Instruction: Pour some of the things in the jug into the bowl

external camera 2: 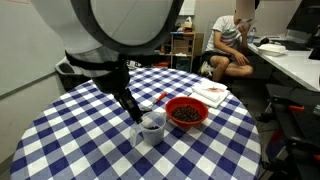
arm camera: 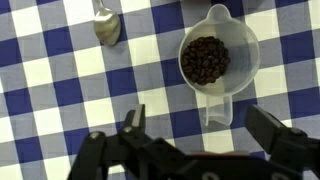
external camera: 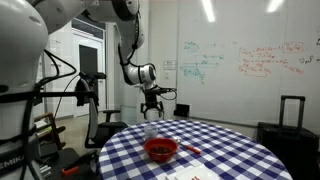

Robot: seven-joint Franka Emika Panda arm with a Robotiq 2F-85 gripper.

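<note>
The jug's handle is below my open fingers. I need to bring my gripper down around that clear handle next, then close on it.
The jug is a small clear plastic cup with a handle, standing upright on the checked tablecloth and holding dark, bean-like pieces. It also shows in both exterior views. The red bowl stands beside the jug and holds some dark pieces. My gripper is open and empty. It hangs above the jug, and in the wrist view the jug's handle lies between its fingers. The bowl is out of the wrist view.
A metal spoon lies on the cloth next to the jug. White paper lies beyond the bowl on the round table. A seated person and desks are behind. A whiteboard and a suitcase stand past the table.
</note>
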